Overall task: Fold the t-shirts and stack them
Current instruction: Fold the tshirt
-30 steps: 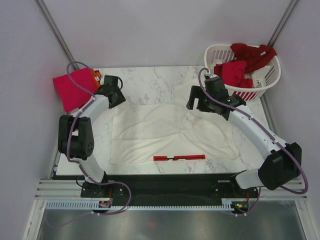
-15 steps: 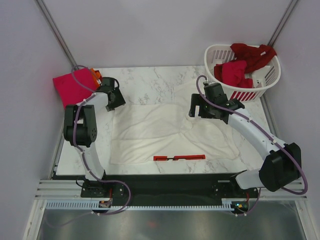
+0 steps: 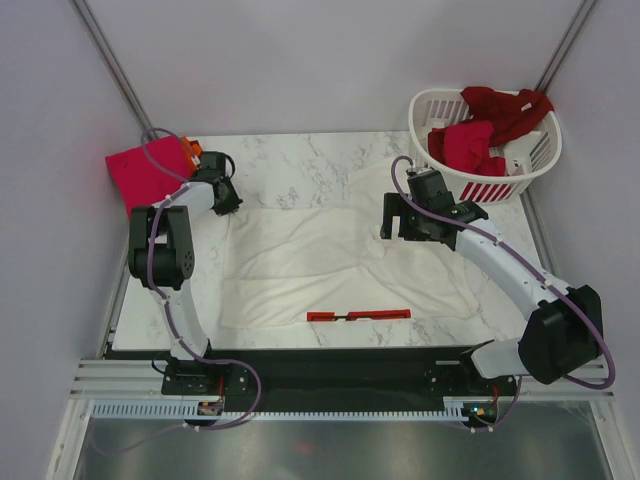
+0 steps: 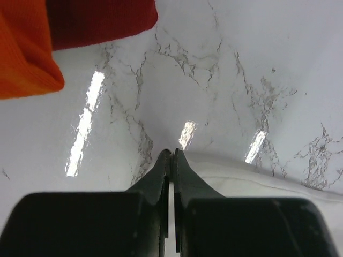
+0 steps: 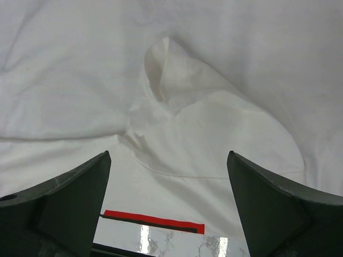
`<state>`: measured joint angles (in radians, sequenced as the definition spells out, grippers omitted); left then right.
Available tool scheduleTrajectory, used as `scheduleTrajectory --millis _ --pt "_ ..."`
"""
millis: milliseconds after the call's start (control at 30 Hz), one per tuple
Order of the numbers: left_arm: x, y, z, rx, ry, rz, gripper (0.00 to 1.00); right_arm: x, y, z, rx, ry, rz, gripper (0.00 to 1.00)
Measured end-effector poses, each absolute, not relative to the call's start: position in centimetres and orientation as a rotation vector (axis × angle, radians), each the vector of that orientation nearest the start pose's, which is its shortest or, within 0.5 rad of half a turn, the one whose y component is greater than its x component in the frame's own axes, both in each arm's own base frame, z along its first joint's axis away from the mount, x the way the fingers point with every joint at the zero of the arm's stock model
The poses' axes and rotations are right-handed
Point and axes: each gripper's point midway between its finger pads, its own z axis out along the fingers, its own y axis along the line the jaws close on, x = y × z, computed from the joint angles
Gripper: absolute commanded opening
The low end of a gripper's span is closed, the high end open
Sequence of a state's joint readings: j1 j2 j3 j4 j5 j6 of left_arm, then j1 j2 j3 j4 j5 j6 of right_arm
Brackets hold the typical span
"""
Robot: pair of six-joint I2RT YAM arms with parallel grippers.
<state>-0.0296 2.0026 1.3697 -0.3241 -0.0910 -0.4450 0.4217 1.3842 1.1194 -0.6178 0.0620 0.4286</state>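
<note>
My right gripper moves outward and down onto the shirt's far corner by the basket next, since that corner lies outward of and below the gripper's open fingers.
A cream-white t-shirt (image 3: 330, 265) lies spread and rumpled across the middle of the marble table. My left gripper (image 3: 229, 203) is at the shirt's far left corner, its fingers pressed together on the cloth edge (image 4: 257, 176) in the left wrist view, where the gripper (image 4: 171, 152) is shut. My right gripper (image 3: 395, 215) hovers wide open over the shirt's far right part, above a raised fold (image 5: 166, 69), with nothing between its fingers (image 5: 169, 154). A magenta-pink folded t-shirt (image 3: 140, 178) sits at the far left, beside orange cloth (image 4: 21, 48) and dark red cloth (image 4: 96, 21).
A white slatted laundry basket (image 3: 525, 165) stands at the far right corner, holding a crimson t-shirt (image 3: 468, 145) and a dark red one (image 3: 505, 105) draped over its rim. A red tape strip (image 3: 358, 315) marks the table near the front edge.
My left gripper has moved down to the shirt's far left corner and shut there. The right gripper has sunk slightly toward the cloth and stays open.
</note>
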Motion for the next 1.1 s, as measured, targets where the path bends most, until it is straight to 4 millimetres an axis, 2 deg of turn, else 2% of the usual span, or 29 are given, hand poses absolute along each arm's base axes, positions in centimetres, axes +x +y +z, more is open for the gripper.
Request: scheduleTrajectory --millis 133,233,300,367,533,633,700,767,833,933,1000,1100 --pt "47.4 -1.5 2.9 -0.558 2.471 -0.073 0.02 31.8 14.9 14.6 0.036 2.483 0.288 0.98" --pt "46.1 -0.7 3.1 -0.589 2.504 -0.002 0.02 31.8 14.8 14.6 0.038 2.482 0.283 0.98" --pt "45.0 0.2 4.0 -0.62 2.515 0.045 0.02 31.9 14.9 14.5 0.038 2.487 0.282 0.98" --pt "43.9 1.4 6.1 -0.658 2.493 0.064 0.02 32.4 15.3 14.5 0.035 2.489 0.292 0.98" --pt "41.9 5.4 13.8 -0.761 2.343 0.075 0.04 35.2 16.8 15.4 0.036 2.459 0.322 0.98" --pt "41.6 6.6 16.2 -0.773 2.306 0.097 0.07 38.4 18.3 16.4 0.033 2.425 0.347 0.98" --pt "41.7 6.4 16.3 -0.749 2.337 0.088 0.07 40.9 19.5 16.8 0.03 2.408 0.358 0.98" --pt "41.7 5.6 15.2 -0.719 2.402 0.059 0.07 44.1 20.9 17.0 0.03 2.381 0.368 0.98" --pt "41.4 4.8 13.1 -0.692 2.487 0.035 0.07 47.9 22.4 17.0 0.033 2.34 0.389 0.98" --pt "40.3 4.1 10.3 -0.678 2.602 0.022 0.06 53.2 23.8 16.0 0.045 2.304 0.411 0.98" --pt "39.4 3.7 9.3 -0.678 2.647 0.017 0.06 56.9 24.1 14.6 0.061 2.276 0.413 0.97" --pt "38.7 3.2 8.9 -0.67 2.676 0.016 0.06 60.6 22.9 11.8 0.095 2.262 0.394 0.96"
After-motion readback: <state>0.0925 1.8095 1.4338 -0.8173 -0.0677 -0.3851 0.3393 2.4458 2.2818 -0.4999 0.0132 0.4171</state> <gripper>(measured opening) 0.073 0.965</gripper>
